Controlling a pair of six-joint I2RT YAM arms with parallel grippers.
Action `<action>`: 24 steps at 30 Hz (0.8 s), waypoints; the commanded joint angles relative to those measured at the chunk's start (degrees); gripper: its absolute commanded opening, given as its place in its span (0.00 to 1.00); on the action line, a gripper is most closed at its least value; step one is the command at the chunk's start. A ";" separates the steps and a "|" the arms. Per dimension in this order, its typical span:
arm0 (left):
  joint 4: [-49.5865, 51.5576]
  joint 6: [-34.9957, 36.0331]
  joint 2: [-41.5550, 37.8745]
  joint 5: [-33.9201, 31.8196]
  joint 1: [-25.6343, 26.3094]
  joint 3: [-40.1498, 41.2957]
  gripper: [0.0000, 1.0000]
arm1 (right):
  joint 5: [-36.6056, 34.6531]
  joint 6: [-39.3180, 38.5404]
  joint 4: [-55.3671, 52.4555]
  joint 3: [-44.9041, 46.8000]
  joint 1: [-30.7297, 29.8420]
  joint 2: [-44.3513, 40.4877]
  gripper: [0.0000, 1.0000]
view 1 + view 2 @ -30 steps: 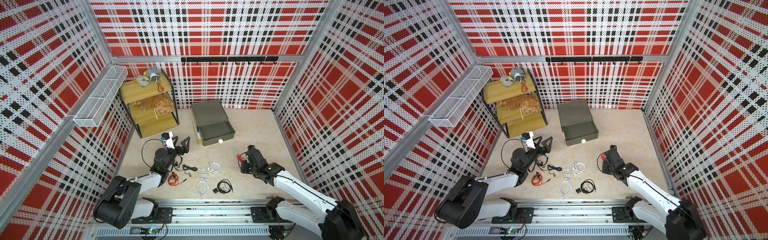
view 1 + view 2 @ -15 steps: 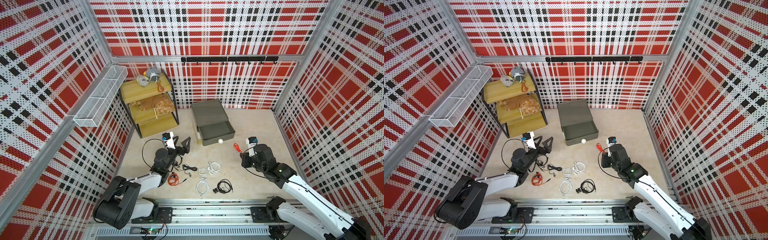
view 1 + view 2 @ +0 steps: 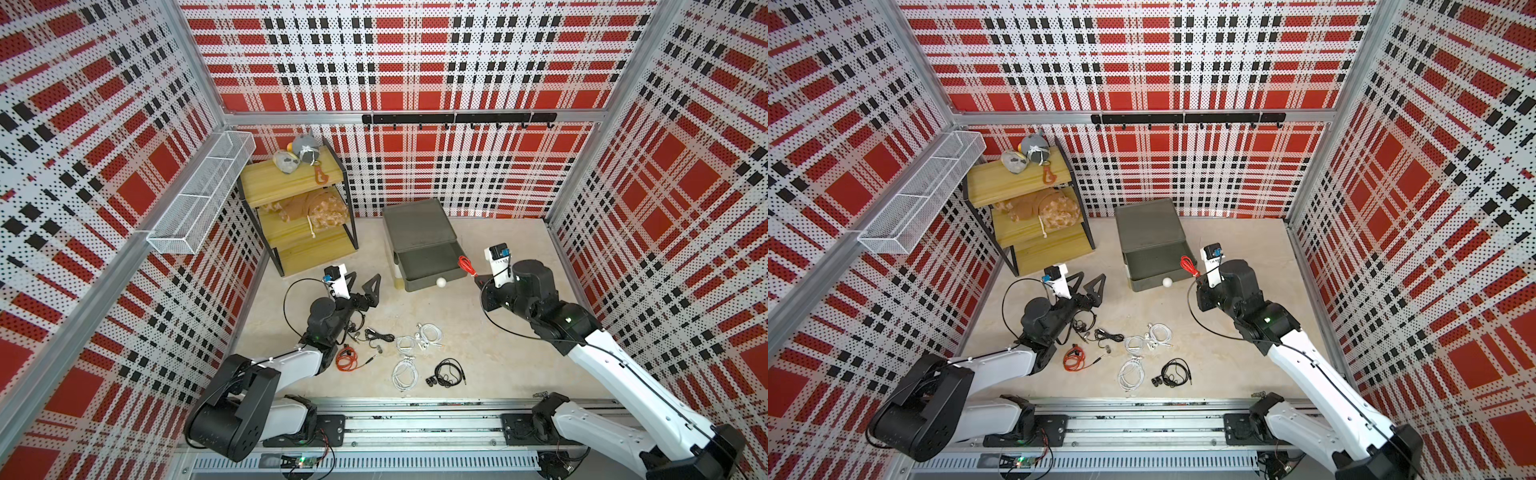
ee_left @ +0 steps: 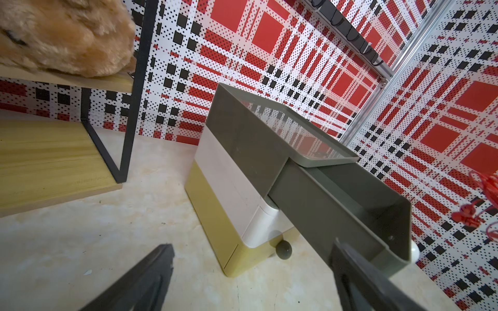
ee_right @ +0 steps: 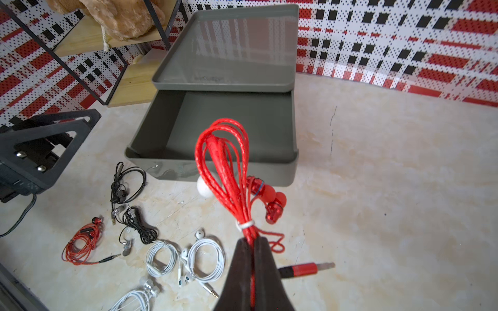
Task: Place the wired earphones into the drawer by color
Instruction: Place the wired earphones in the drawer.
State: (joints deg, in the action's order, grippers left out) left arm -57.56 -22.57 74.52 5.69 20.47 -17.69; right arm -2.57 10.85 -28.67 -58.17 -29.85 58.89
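The red bundle should move next with my right gripper toward the shelf rack's side, over the empty bottom of the open level, which lies beside it, and be let go there.
The drawer chest (image 3: pixel 424 285) (image 3: pixel 1148 285) stands at the back with its dark grey top tier (image 5: pixel 167 168) pulled open and nothing in it; its white knob (image 3: pixel 441 282) faces me. My right gripper (image 3: pixel 476 277) (image 3: pixel 1198 277) (image 5: pixel 252 241) is shut on a red bundle of wired earphones (image 3: pixel 466 265) (image 5: pixel 226 167), held in the air by the open tier's right front corner. On the floor lie red (image 3: pixel 347 359), black (image 3: pixel 449 372) and white (image 3: pixel 403 374) bundles. My left gripper (image 3: pixel 363 282) (image 4: pixel 252 245) is open, low beside the chest (image 4: pixel 323 204), holding nothing.
A yellow wooden shelf rack (image 3: pixel 299 208) with plush toys stands left of the chest. A white wire basket (image 3: pixel 199 195) hangs on the left wall and a black hook rail (image 3: pixel 457 118) on the back wall. The arms' metal base rail (image 3: pixel 395 419) runs along the front.
My right arm has risen from near the floor and swung toward the open drawer, carrying the red earphones up with it. The left arm has not moved.
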 commanded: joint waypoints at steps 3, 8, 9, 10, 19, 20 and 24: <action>-0.66 1.03 -1.20 -0.48 0.59 0.79 0.97 | 0.79 -5.58 -3.80 -8.07 -0.47 6.88 0.00; -0.71 1.21 -1.12 -0.93 0.50 0.76 0.97 | 1.64 -7.63 -5.31 -14.99 -1.26 14.83 0.00; -0.71 1.21 -1.11 -0.85 0.56 0.80 0.97 | 1.60 -7.77 -5.59 -16.09 -1.37 16.23 0.00; -0.71 1.21 -1.12 -0.82 0.55 0.74 0.97 | 1.65 -7.86 -5.74 -17.28 -1.53 17.66 0.00; -0.45 1.21 -1.83 -1.43 0.51 0.92 0.97 | 2.57 -7.80 -5.75 -22.90 -2.74 25.74 0.01; -0.40 1.21 -1.90 -1.47 0.51 0.97 0.97 | 2.57 -7.83 -5.62 -23.12 -2.76 26.19 0.01; -0.36 1.21 -2.04 -1.60 0.53 1.00 0.97 | 2.58 -7.69 -5.28 -23.74 -3.06 27.66 0.02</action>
State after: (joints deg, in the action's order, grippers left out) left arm -57.54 -22.33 73.43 4.64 20.62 -17.30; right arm -0.43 3.62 -33.82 -80.12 -32.45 85.73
